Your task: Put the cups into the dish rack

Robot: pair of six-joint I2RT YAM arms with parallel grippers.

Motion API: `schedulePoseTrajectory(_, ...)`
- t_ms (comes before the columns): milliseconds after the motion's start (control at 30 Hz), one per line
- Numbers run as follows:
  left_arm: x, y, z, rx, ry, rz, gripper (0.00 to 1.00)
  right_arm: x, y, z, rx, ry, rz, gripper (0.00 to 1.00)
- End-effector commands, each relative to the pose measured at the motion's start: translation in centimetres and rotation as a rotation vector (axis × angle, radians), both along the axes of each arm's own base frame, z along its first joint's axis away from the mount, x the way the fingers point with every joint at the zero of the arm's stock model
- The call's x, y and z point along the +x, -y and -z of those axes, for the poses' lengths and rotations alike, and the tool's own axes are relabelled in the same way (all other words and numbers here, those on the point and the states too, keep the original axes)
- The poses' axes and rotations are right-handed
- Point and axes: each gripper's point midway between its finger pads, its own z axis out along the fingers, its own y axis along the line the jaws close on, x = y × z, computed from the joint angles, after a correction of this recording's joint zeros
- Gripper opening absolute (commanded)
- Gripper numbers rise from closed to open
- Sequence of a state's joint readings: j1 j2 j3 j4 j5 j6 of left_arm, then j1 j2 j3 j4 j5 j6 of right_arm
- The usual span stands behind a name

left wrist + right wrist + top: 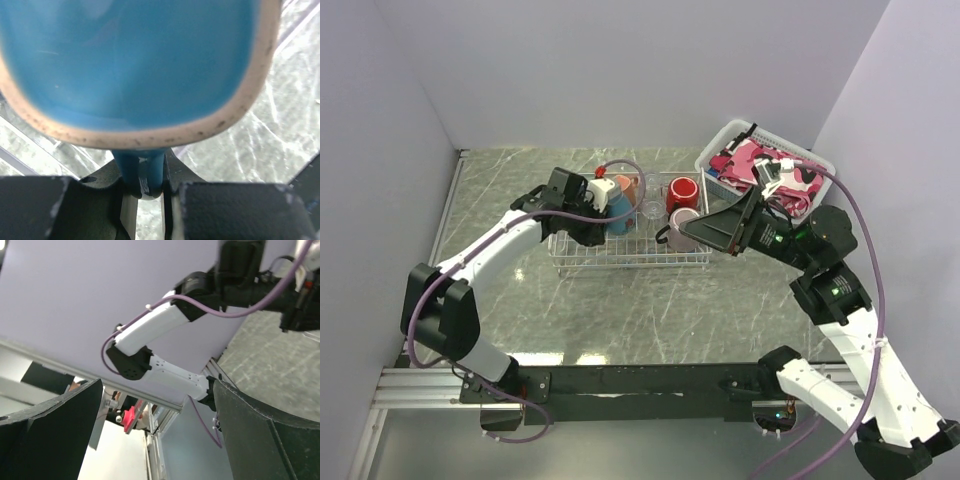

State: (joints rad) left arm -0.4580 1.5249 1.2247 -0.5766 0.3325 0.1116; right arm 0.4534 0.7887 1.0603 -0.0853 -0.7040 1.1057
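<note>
My left gripper is above the rack wires beside the clear glass [650, 208], so next I will lower it until the teal-blue mug stands on those wires, then release the mug's handle.
The wire dish rack [582, 262] stands mid-table. My left gripper [603, 205] is shut on the handle of the teal-blue mug [617, 218] and holds it over the rack's left part. In the left wrist view that mug [130, 60] fills the frame, its handle [142, 167] pinched by my gripper [142, 175]. A red mug [682, 192], a mauve-pink mug [680, 226], a salmon-orange mug [626, 187] and a clear glass [650, 208] are in the rack. My right gripper [692, 232] is open and empty beside the mauve-pink mug; its wrist view [157, 405] shows only the left arm [160, 325]. No navy mug shows.
A white plastic basket [720, 143] of pink cloth stands at the back right, close behind my right arm. Grey walls close in the table on the left, back and right. Bare marbled table [650, 310] lies between the rack and the arm bases.
</note>
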Motion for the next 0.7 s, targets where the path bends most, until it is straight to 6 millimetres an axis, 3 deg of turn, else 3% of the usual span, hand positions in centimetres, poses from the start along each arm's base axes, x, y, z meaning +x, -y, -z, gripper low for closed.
schedulePoseTrajectory(0,3.0,1.4,-2.0,-0.011,0.162,0.023,0.01,0.3,1.0,1.2,-0.028,-0.022,0.040,1.00)
schedulePoseTrajectory(267,4.2,1.5,1.1,0.042,0.170,0.016,0.01,0.8,1.4,1.6,-0.044,-0.044,0.043,1.00)
schedulePoseTrajectory(667,3.9,1.1,4.7,0.075,0.119,-0.007,0.01,1.8,2.2,1.8,-0.070,-0.059,0.055,1.00)
